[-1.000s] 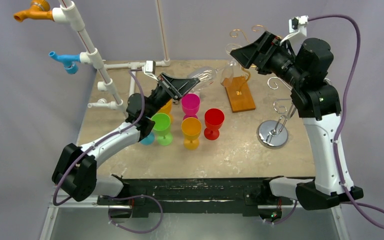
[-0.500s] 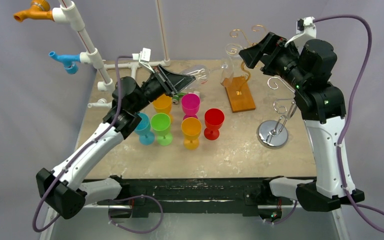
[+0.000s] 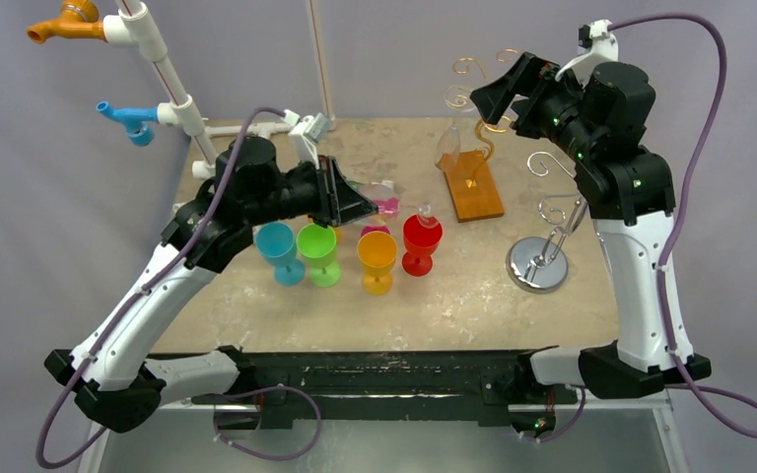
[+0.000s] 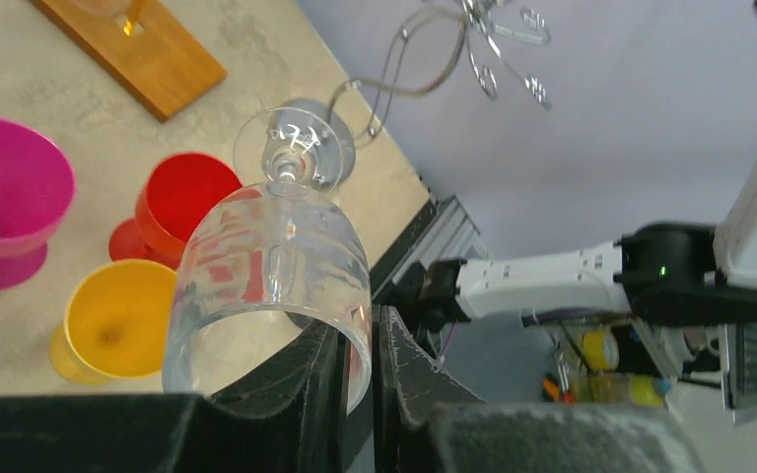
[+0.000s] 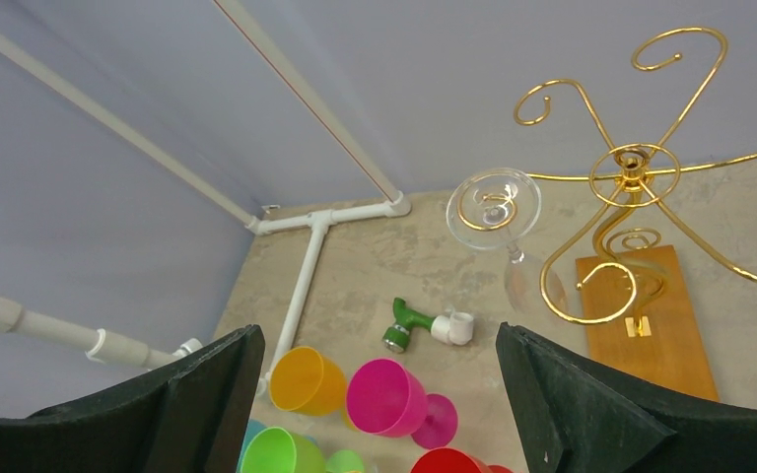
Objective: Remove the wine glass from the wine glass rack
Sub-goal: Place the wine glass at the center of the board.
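The glass will next move back past the red cup in my left gripper, turn foot down, and be lowered and released on the bare near tabletop, clear of cups.
My left gripper (image 3: 363, 204) is shut on the rim of a clear wine glass (image 4: 274, 264), one finger inside the bowl and one outside. It holds the glass on its side in the air above the coloured cups, foot (image 3: 424, 210) pointing right. A gold wire rack (image 5: 631, 168) on a wooden base (image 3: 473, 187) stands at the back. A second clear glass (image 5: 494, 207) hangs from it upside down. My right gripper (image 5: 378, 333) is open and empty, high up beside the rack (image 3: 478, 103).
Blue (image 3: 278, 246), green (image 3: 317, 246), orange (image 3: 377, 254) and red (image 3: 422, 236) cups stand mid-table; a pink one (image 5: 389, 394) is behind them. A silver rack (image 3: 540, 264) stands right. A white pipe frame (image 3: 172, 94) rises at the back left. A green-white fitting (image 5: 424, 325) lies there.
My left arm has moved the clear glass forward, from the back of the table to above the cups. My right gripper has shifted slightly up and right.
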